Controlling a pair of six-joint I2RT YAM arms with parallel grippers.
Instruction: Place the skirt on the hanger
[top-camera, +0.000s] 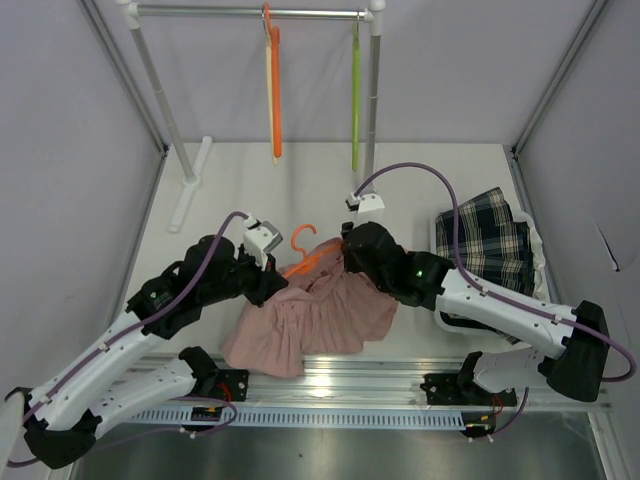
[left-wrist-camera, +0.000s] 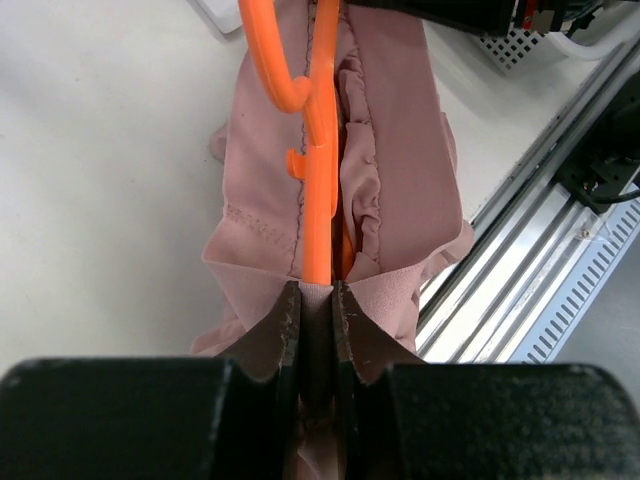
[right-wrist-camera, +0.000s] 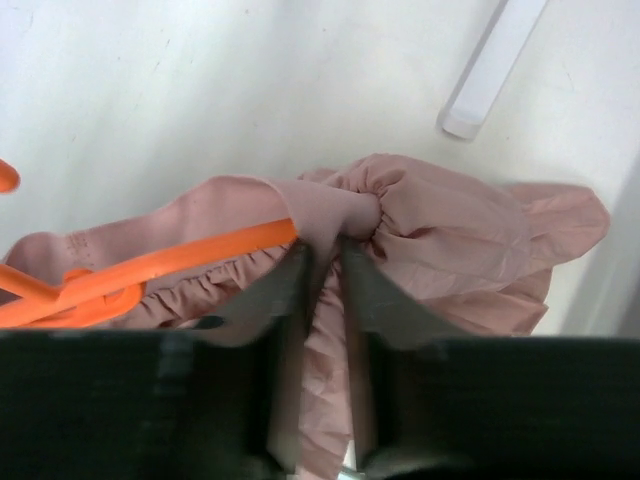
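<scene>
The orange hanger should be hooked on the rack bar's bare part (top-camera: 200, 11), above and outward of my left gripper. I will raise my left gripper outward to do that next, and release the pink fabric.
The skirt (top-camera: 485, 248), dark plaid, lies folded at the right of the table, with neither gripper on it. A pale hanger (top-camera: 268, 95) hangs edge-on on the rail, tight against an orange one. Both grippers work on a pink ruffled garment (top-camera: 315, 315) threaded on an orange hanger (left-wrist-camera: 320, 150) at the table's middle. My left gripper (left-wrist-camera: 317, 290) is shut on the pink fabric at the end of that hanger's arm. My right gripper (right-wrist-camera: 322, 250) is shut on the gathered pink waistband over the hanger's other end (right-wrist-camera: 180, 258).
A clothes rack (top-camera: 250, 12) stands at the back, carrying an orange hanger (top-camera: 276, 100) and a lime-green hanger (top-camera: 355, 100). Its white foot (top-camera: 190, 190) lies at the back left. White cloth (top-camera: 540, 255) lies under the plaid skirt. A metal rail (top-camera: 380, 375) runs along the near edge.
</scene>
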